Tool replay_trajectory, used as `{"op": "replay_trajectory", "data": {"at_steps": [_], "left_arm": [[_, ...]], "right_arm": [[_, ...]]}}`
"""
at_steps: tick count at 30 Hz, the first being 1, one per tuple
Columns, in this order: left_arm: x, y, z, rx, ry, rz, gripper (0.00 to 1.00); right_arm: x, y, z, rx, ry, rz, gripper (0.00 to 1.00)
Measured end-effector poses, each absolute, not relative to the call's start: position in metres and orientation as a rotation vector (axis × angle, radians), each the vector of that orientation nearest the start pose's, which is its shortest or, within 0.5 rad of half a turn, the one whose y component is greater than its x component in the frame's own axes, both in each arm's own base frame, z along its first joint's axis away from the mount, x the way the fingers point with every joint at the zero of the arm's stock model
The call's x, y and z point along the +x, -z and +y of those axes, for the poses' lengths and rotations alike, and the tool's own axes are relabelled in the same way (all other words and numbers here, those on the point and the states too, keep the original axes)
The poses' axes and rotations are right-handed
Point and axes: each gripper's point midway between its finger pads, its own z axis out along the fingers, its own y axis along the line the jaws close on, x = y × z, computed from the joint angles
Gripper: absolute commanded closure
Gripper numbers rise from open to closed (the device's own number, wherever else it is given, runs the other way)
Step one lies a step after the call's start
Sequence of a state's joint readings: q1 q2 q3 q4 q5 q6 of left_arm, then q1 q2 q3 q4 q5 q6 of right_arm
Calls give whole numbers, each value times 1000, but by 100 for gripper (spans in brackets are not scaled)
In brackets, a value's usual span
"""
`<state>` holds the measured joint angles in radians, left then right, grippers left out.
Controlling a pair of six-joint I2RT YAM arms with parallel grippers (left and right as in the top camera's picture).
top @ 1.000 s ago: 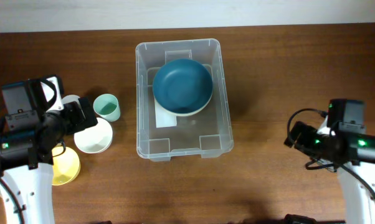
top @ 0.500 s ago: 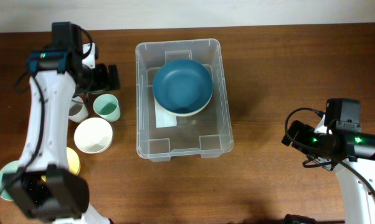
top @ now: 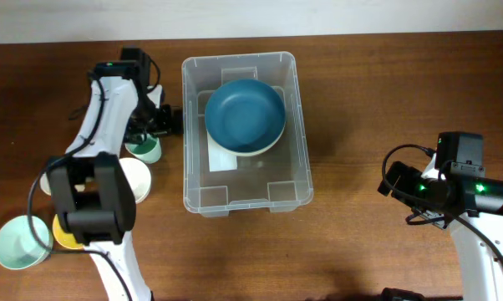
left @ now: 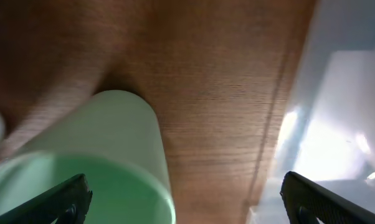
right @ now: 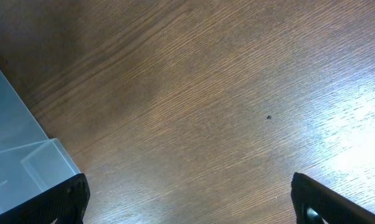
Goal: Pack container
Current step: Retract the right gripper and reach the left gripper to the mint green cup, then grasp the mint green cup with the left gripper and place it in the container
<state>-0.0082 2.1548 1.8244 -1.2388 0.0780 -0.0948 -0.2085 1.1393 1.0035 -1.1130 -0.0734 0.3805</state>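
Note:
I will next move my left gripper down onto the mint green cup's rim point(top: 157, 144) point(left: 169, 198) facing the container, because one finger is over the cup's opening and the other is beyond the cup's side.
The clear plastic container point(top: 196, 180) stands at the table's middle and holds a dark blue bowl point(top: 245, 115) stacked on a pale bowl. My left gripper point(top: 161, 125) is open and empty, low between the container's left wall point(left: 337, 112) and a mint green cup point(top: 143, 150). In the left wrist view the green cup point(left: 106, 155) lies under the left finger point(left: 63, 199), with bare wood between the fingers. My right gripper point(top: 393, 186) is open and empty over bare table to the right of the container, whose corner point(right: 19, 162) shows in the right wrist view.
A white bowl point(top: 128, 181) sits left of the container. A yellow bowl point(top: 63, 231) and a pale mint bowl point(top: 19, 242) lie at the front left. My left arm stretches from the front left across these bowls.
My left arm has swung from the front left to the back, then right and down beside the green cup at the container's left wall. The pale mint bowl became visible. The right arm barely moved.

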Motion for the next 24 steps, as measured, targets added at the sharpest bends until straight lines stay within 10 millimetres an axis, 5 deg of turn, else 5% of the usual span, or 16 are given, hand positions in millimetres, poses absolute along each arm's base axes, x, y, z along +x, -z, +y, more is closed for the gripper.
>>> {"op": "replay_trajectory", "data": {"at_steps": [5,13,24], "left_arm": [[413,-39,-16,-141,121,3206,41],[412,-36,-16,-132,119,3216,96],[404,-46,-7,-134,37,3257,99]], "right_arm": [[235,-147,-37,804,-143,2708,1],[235,-147,-37,804,-143,2708,1],[235,-147,-37,804,-143,2708,1]]}}
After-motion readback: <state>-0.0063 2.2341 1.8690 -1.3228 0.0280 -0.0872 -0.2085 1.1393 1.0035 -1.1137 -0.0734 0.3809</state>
